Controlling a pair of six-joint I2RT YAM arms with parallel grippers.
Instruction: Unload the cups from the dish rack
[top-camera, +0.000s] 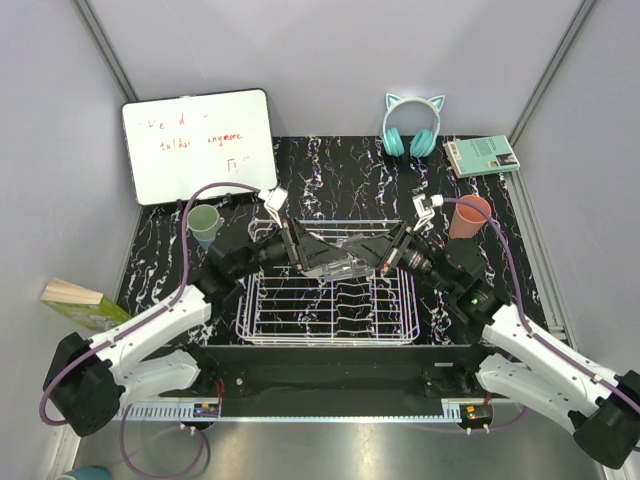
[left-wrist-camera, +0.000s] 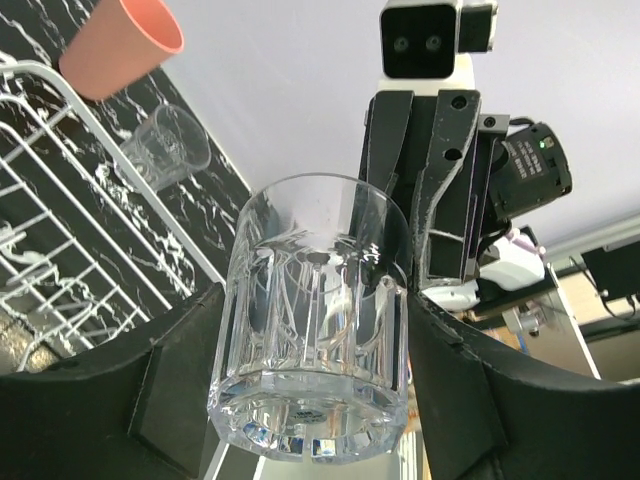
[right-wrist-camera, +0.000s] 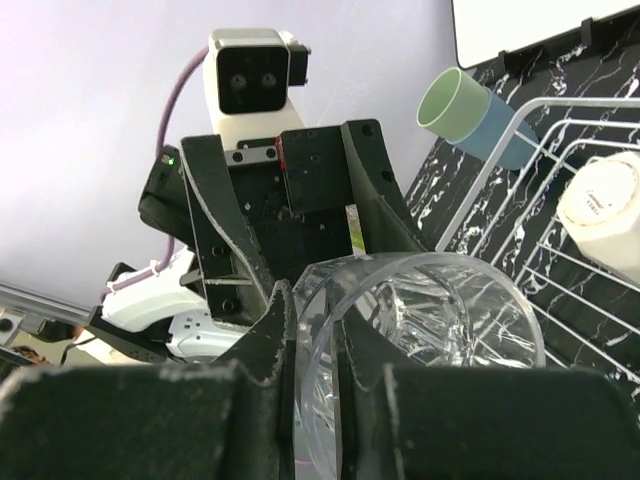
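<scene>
My right gripper swings over the second clear glass's opening next, as that glass stands open and empty. Then it turns the held glass upright, lowers it inside and releases.
A clear glass (top-camera: 345, 262) hangs on its side above the white wire dish rack (top-camera: 330, 320). My left gripper (top-camera: 308, 255) is shut on its body; in the left wrist view the glass (left-wrist-camera: 315, 330) sits between both fingers. My right gripper (top-camera: 385, 260) is shut on its rim, one finger inside and one outside (right-wrist-camera: 312, 350). A cream mug (right-wrist-camera: 605, 215) lies in the rack. A pale green cup (top-camera: 205, 222) nested in a blue one stands left of the rack. A pink cup (top-camera: 470, 215) and a second clear glass (left-wrist-camera: 165, 145) stand to the right.
A whiteboard (top-camera: 198, 145) leans at the back left. Teal cat-ear headphones (top-camera: 412, 125) and a book (top-camera: 482, 155) lie at the back right. A box (top-camera: 75, 300) sits off the mat's left edge. Grey walls close in the sides.
</scene>
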